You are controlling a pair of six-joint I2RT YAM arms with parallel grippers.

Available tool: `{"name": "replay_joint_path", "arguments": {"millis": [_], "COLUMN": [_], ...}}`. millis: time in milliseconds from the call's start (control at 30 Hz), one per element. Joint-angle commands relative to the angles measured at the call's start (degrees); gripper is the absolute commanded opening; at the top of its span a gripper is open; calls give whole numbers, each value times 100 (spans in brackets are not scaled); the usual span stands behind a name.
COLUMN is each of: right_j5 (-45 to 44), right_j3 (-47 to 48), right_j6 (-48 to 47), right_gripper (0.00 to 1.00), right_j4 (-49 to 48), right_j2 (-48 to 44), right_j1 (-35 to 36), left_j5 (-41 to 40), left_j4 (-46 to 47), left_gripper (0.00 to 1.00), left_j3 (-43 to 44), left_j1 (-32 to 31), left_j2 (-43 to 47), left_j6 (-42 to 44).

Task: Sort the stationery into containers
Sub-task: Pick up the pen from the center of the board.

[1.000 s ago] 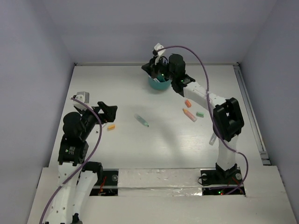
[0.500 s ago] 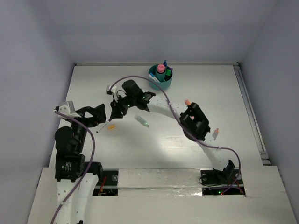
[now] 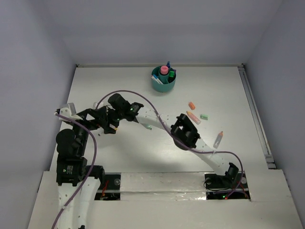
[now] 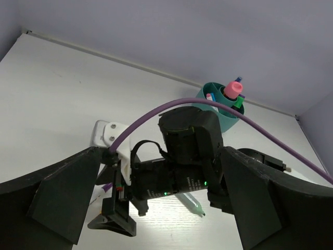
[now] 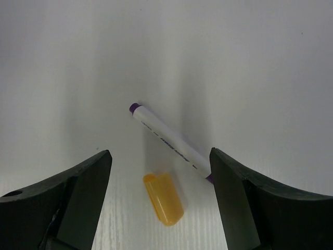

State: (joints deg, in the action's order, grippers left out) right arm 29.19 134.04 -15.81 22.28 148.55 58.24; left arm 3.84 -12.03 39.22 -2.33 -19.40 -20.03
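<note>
I need to lower my right gripper around the middle of the white marker (image 5: 172, 142) with purple ends next, because the marker lies on the tabletop below my open fingertips.
My right gripper (image 5: 159, 154) is open and points down at a small orange piece (image 5: 164, 198) and a white marker with purple ends (image 5: 169, 141). Both lie on the table between its fingers, untouched. In the top view the right gripper (image 3: 108, 124) hangs over the left front of the table. My left gripper (image 3: 94, 119) is wide open and empty right beside it. A green-tipped marker (image 4: 193, 202) lies partly under the right arm. The teal cup (image 3: 163, 86) at the back holds a pink-capped bottle (image 3: 164, 70) and some pens.
On the right half of the table lie an orange piece (image 3: 191, 105), a pink-and-orange marker (image 3: 193, 117), a green piece (image 3: 204, 117) and an orange-tipped marker (image 3: 218, 139). The right arm and its purple cable (image 3: 119, 93) span the table's middle.
The right arm swung from the cup across to the left front and its jaws opened. The cup now stands uncovered. The left gripper shifted slightly.
</note>
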Motion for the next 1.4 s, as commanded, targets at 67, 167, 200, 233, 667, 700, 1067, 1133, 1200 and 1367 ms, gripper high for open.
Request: {"name": "replay_joint_path", "arguments": {"millis": [67,167,200,233,667,700,1067,1133,1200,1367], "right_j5": [-615,-739,-774,-783,-1170,-1240,-977,-1003,-1090,-1574], "right_j3": [509,753,851,956,984,975,915,528,265,-737], "right_j6": [-809,-1029,-1081,-1099,-1170,-1170,341,570,667,843], "right_gripper": [83,83,82,80,31,28,10,8,6,3], "right_j4": [136,101,196,232,-198,-233,-804,-936,-980,-1068], "right_j2": [297,481,551,674,1097,1106,826,667,413,-168], "right_j1": [275,329,381,381,381,381,-356,-471,-577,-893], "left_j5": [56,65,65,73,231,232,302,328,346,390], "left_j4": [201,201,210,210,263,263,289,298,315,333], "left_gripper": [99,99,99,99,99,99,99,99,99,99], "left_j3": [94,86,86,86,50,50,24,15,6,-2], "left_j1": [39,39,39,39,39,39,39,39,39,39], "left_j2": [-38,-38,-29,-38,-82,-90,-82,-82,-90,-99], "left_j6": [-1,8,8,8,-1,-1,-1,-9,-1,-9]}}
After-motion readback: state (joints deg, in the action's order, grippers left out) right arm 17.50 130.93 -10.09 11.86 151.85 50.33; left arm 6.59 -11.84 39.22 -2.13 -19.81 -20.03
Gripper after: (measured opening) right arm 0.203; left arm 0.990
